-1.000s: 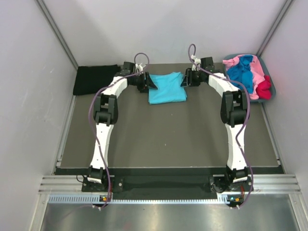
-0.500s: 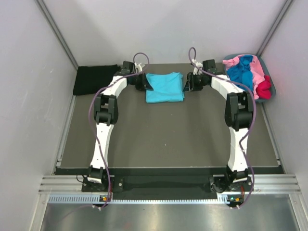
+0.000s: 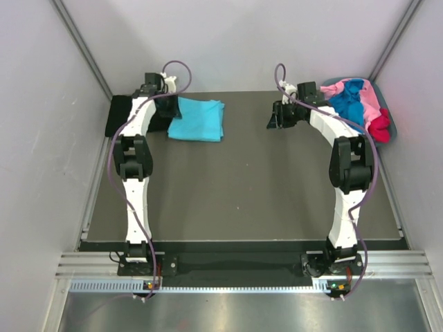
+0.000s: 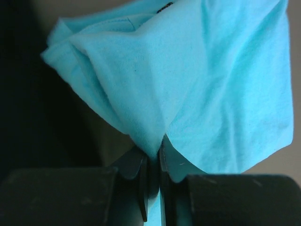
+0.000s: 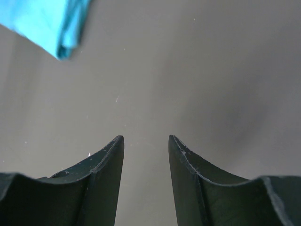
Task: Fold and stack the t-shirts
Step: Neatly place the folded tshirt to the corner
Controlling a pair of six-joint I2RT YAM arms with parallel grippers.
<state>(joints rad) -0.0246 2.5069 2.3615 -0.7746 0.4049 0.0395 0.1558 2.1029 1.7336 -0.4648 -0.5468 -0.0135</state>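
I should next lift the folded turquoise shirt across with my left gripper and release it stacked on the folded black t-shirt (image 3: 120, 116) (image 4: 40, 120), which lies to its left in the top view.
The folded light turquoise t-shirt (image 3: 199, 120) lies at the far left of the mat, its left edge against the folded black t-shirt (image 3: 120, 116). My left gripper (image 3: 171, 114) is shut on the turquoise shirt's left edge; in the left wrist view the cloth (image 4: 197, 80) is pinched between the jaws, with the black shirt (image 4: 19, 94) dark at the left. My right gripper (image 3: 272, 118) is open and empty over bare mat at the far right; a corner of the turquoise shirt (image 5: 51, 23) shows in its view. Pink (image 3: 372, 101), royal blue (image 3: 349, 104) and red (image 3: 379, 128) shirts lie in the tub.
The grey-blue plastic tub (image 3: 392, 122) stands at the far right corner. The dark mat (image 3: 242, 187) covers the table between grey walls. A metal rail (image 3: 242, 266) runs along the near edge by the arm bases.
My left gripper has dragged the turquoise shirt left toward the black shirt. My right gripper has let go of the shirt and stayed at the right, open.
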